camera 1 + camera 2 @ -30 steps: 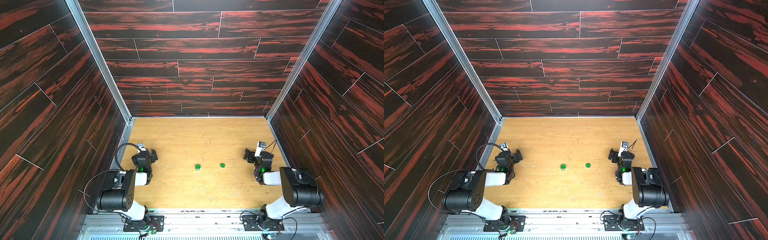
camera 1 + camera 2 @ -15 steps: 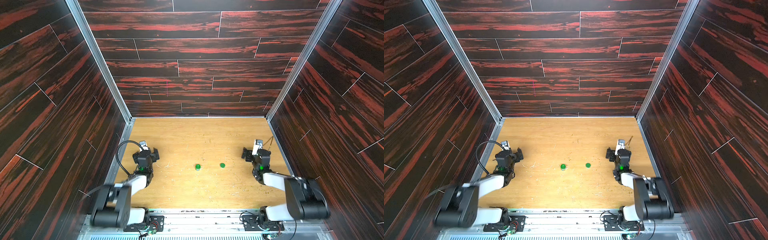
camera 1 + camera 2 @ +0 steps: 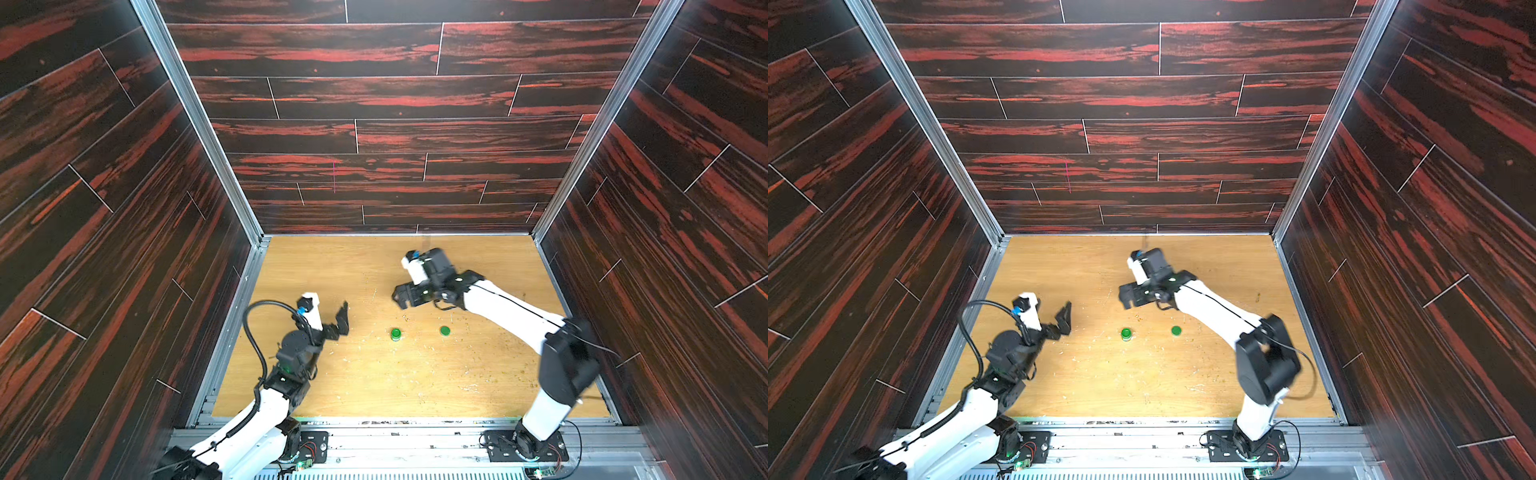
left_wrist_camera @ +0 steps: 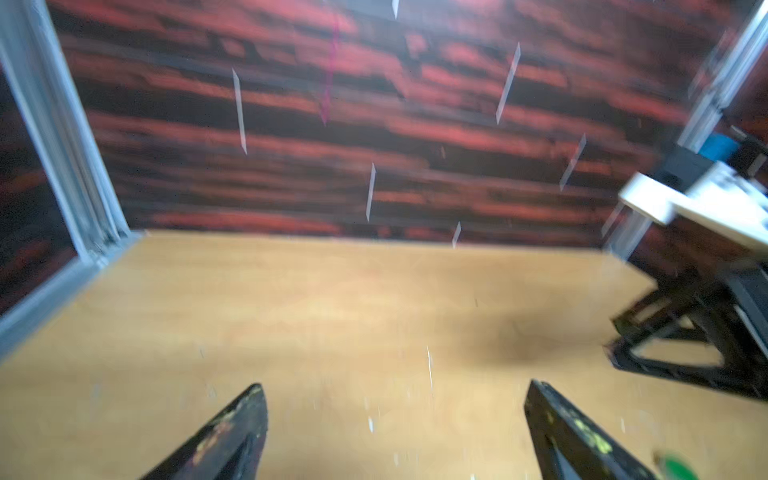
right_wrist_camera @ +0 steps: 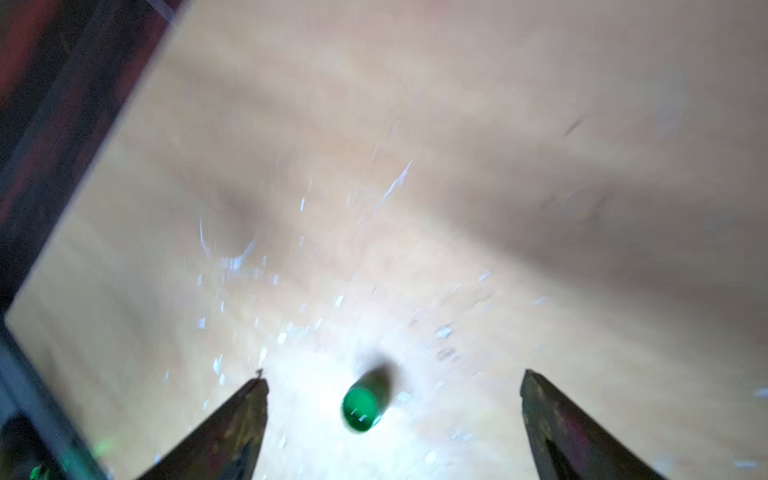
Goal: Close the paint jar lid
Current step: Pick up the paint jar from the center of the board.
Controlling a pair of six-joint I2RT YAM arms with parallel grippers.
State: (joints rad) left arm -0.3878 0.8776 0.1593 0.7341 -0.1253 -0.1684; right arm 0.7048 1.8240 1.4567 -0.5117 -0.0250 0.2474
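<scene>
The paint jar (image 3: 395, 333) (image 5: 360, 409) is below the spread fingers of my right gripper and closer to my base, so my right gripper should next move down and back to close its fingers around the jar.
The paint jar (image 3: 395, 333) (image 3: 1126, 333), tiny with bright green inside, stands mid-table in both top views. The lid (image 3: 445, 331) (image 3: 1176, 330), a flat green cap, lies apart to its right. My left gripper (image 3: 340, 321) (image 3: 1064, 321) hovers open to the jar's left, nothing between its fingers (image 4: 232, 428). My right gripper (image 3: 400, 300) (image 3: 1125, 299) hangs open just behind the jar. In the blurred right wrist view the jar (image 5: 360, 409) shows between the spread jaws, untouched. A blurred green spot (image 4: 677, 469) sits at the left wrist view's edge.
Dark red panel walls (image 3: 374, 137) close in the wooden table (image 3: 374, 382) on three sides, with metal corner posts (image 3: 232, 178). Pale scratches and specks mark the wood. The right arm (image 3: 511, 316) reaches over the table's right half, above and behind the lid.
Both arms have left the table's sides and swung in toward the middle; the right gripper has travelled farthest, to behind the jar. Jar and lid have not moved.
</scene>
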